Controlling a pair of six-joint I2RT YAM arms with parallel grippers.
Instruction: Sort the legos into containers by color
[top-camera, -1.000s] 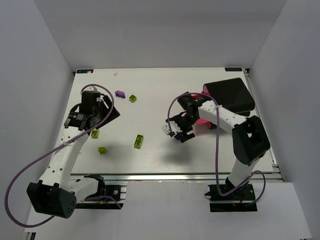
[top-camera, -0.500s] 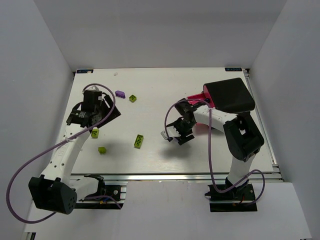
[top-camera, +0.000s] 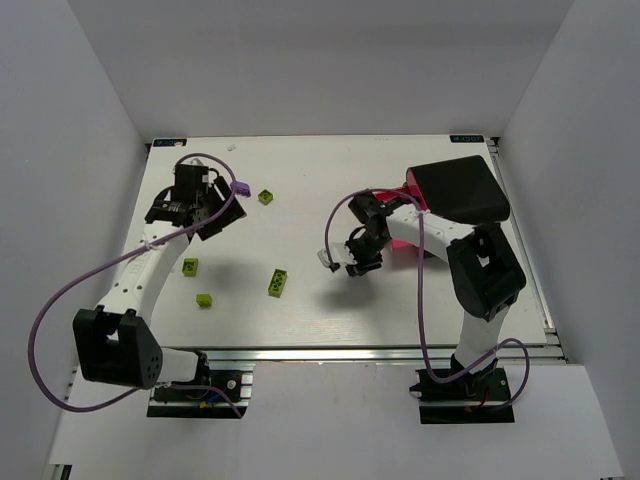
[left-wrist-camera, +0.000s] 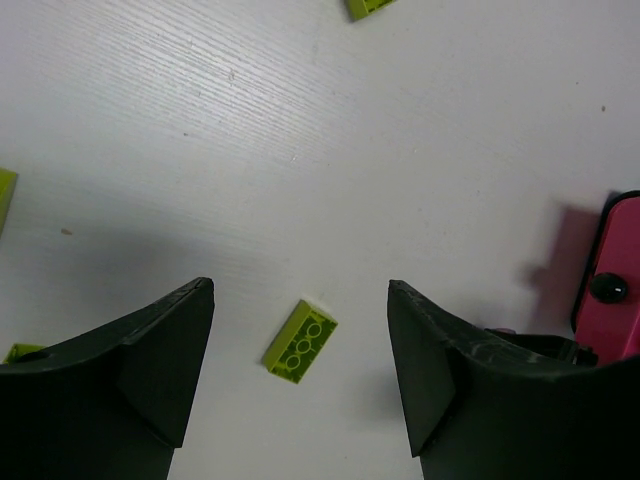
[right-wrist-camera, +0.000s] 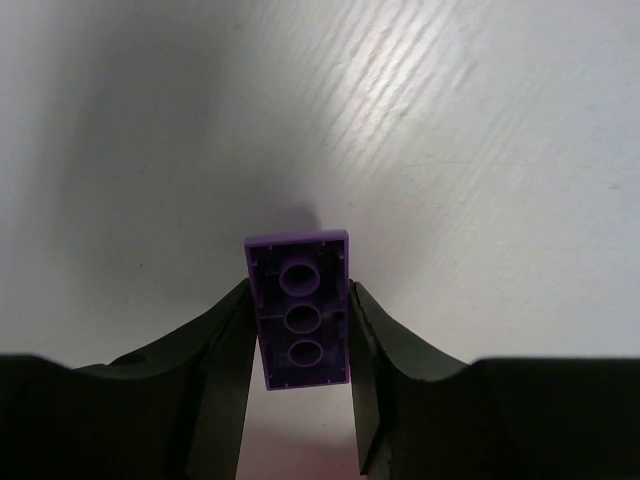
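My right gripper moves outward and to the right in the top view, over the pink drawer's far end (top-camera: 385, 196), next, since the purple oblong lego still hangs outside it.
My right gripper (top-camera: 352, 262) (right-wrist-camera: 299, 287) is shut on a purple oblong lego (right-wrist-camera: 300, 310), underside toward the camera, held above the table just left of a pink drawer (top-camera: 403, 238). My left gripper (top-camera: 212, 212) (left-wrist-camera: 300, 287) is open and empty, close to a second purple lego (top-camera: 240, 187) at the far left. In the left wrist view, a lime-green oblong lego (left-wrist-camera: 300, 341) lies on the table well below the gap between the jaws. Other lime-green legos lie in the top view: a square one (top-camera: 265, 197), an oblong one (top-camera: 278, 283) and two small ones (top-camera: 190, 267) (top-camera: 204, 300).
The black cabinet (top-camera: 460, 190) stands at the far right, with the pink drawer jutting from its left side. A pink drawer with a black knob (left-wrist-camera: 610, 288) shows at the right edge of the left wrist view. Grey walls enclose the table.
My left gripper has swung toward the far edge, nearer the purple lego there. My right gripper, now shut on its purple lego, has moved slightly toward the far side.
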